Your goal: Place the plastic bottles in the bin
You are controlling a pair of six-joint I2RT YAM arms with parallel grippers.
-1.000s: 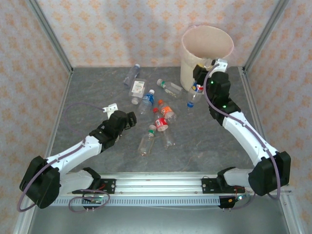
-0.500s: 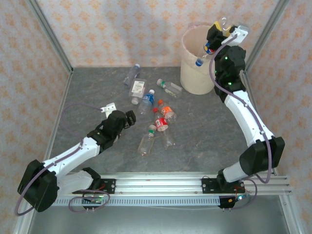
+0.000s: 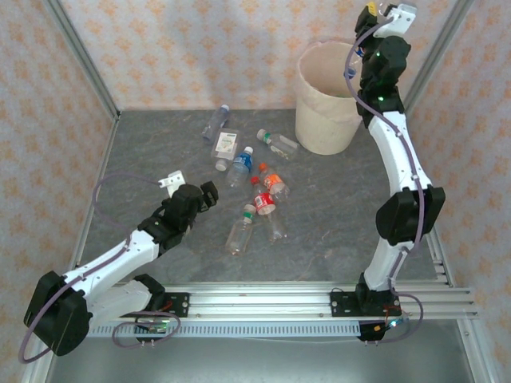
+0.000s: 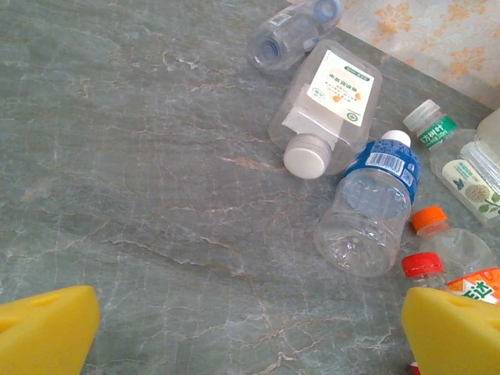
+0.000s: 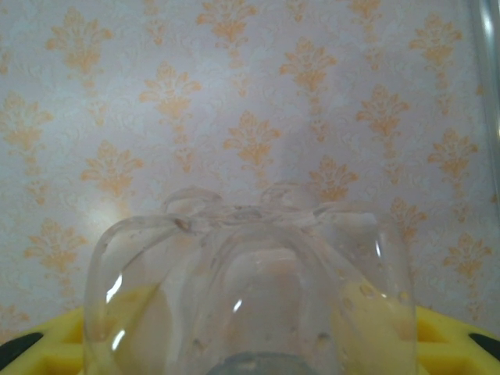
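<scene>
My right gripper needs to go down to the bin's opening below it next and let go, because the clear bottle is still high and facing the wall.
Several plastic bottles lie on the grey table, among them a blue-labelled one, a red-labelled one and a square one with a white cap. The cream bin stands at the back right. My right gripper is raised high by the bin's right rim, shut on a clear bottle whose base faces the wall. My left gripper hangs low and open over bare table, just left of the bottle cluster, with nothing between its yellow pads.
Patterned walls and metal posts close in the table on three sides. A bottle with a green cap and one with an orange cap lie right of the left gripper. A white camera mount sits on the left arm.
My right arm has swung the held bottle up from rim height beside the bin to high above its right rim. The left arm has drawn back slightly.
</scene>
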